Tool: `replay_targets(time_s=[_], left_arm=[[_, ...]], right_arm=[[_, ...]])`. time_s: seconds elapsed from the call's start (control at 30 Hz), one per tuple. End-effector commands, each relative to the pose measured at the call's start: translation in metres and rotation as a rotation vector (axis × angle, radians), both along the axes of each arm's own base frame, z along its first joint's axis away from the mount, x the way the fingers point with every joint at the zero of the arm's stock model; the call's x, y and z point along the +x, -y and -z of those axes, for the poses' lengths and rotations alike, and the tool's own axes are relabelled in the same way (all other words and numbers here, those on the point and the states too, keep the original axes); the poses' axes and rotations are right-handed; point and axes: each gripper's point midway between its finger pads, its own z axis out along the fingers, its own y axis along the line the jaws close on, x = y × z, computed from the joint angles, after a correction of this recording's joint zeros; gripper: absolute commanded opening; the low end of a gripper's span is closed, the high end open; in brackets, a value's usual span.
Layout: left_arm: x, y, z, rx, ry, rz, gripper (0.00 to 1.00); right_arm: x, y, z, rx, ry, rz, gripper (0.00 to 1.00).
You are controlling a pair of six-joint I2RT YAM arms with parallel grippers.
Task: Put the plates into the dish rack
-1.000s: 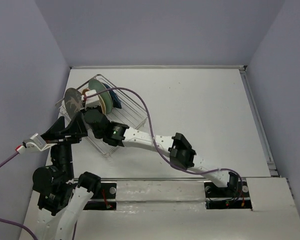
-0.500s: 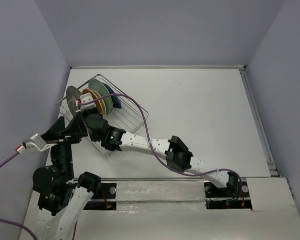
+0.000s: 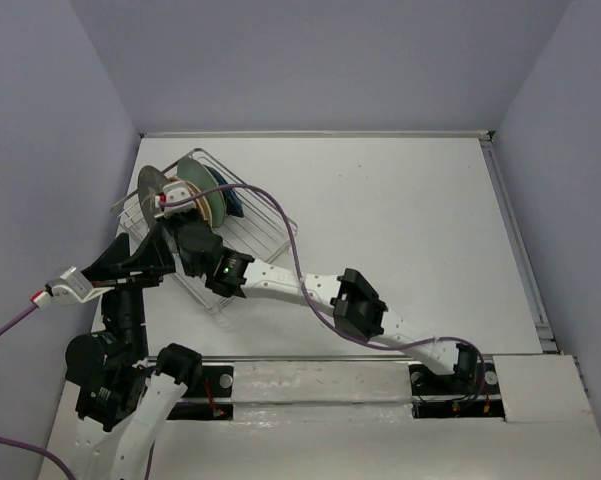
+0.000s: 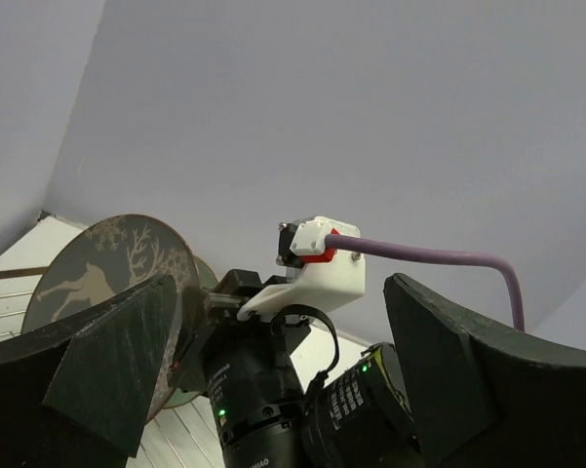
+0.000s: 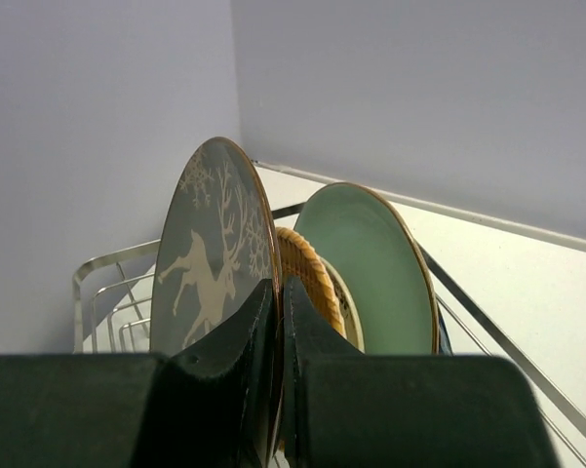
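Observation:
The right gripper lowers the grey deer plate [image 5: 214,253] onto the rack wires beside the orange plate next and releases it, since its rim still stands above the orange plate's rim.
My right gripper [image 5: 281,292] is shut on the rim of the grey deer plate [image 5: 214,253] and holds it upright over the left end of the wire dish rack [image 3: 250,225]. The plate also shows from above [image 3: 152,186] and in the left wrist view [image 4: 102,283]. Behind it in the rack stand the woven basket [image 5: 307,278], a cream plate [image 5: 346,307], the pale teal plate [image 5: 375,268] and the dark blue plate [image 3: 235,203]. My left gripper [image 4: 273,380] is open and empty, left of the rack. The small black plate is out of view.
The left wall [image 3: 50,150] stands close beside the rack. The right arm [image 3: 310,285] stretches across the table [image 3: 400,220] from the near right, its purple cable [image 3: 280,200] looping over the rack.
My right gripper has carried the deer plate a little further back and right over the rack's left end and turned it more upright. The left arm has not moved.

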Motion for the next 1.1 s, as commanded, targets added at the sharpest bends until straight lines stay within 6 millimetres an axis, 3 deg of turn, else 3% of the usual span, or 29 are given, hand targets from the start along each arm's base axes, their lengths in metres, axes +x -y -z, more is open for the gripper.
replay_targets(time_s=[0.0, 0.1, 0.47, 0.63, 0.77, 0.83, 1.0, 1.07], left_arm=[[-0.003, -0.005, -0.008, -0.009, 0.039, -0.025, 0.99], [-0.003, -0.005, -0.008, -0.008, 0.038, -0.025, 0.99], [0.000, -0.004, -0.008, -0.001, 0.032, -0.029, 0.99], [0.000, -0.004, -0.009, -0.002, 0.035, -0.027, 0.99], [0.000, -0.004, -0.008, 0.001, 0.032, -0.026, 0.99], [-0.001, -0.005, -0.008, -0.001, 0.035, -0.028, 0.99], [0.000, -0.005, -0.007, 0.001, 0.032, -0.028, 0.99], [0.000, -0.005, -0.007, -0.001, 0.031, -0.029, 0.99]], right_arm=[[0.025, 0.047, -0.097, 0.242, 0.105, 0.052, 0.07], [0.028, 0.050, -0.111, 0.253, 0.139, 0.046, 0.07], [0.037, 0.040, -0.097, 0.212, 0.149, 0.000, 0.07], [0.039, 0.026, -0.061, 0.156, 0.102, -0.031, 0.07], [0.027, 0.004, -0.032, 0.059, 0.113, -0.098, 0.07], [0.010, -0.013, -0.018, -0.007, 0.141, -0.153, 0.07], [0.006, -0.016, 0.010, -0.080, 0.153, -0.145, 0.07], [0.006, -0.013, 0.006, -0.080, 0.170, -0.137, 0.07]])
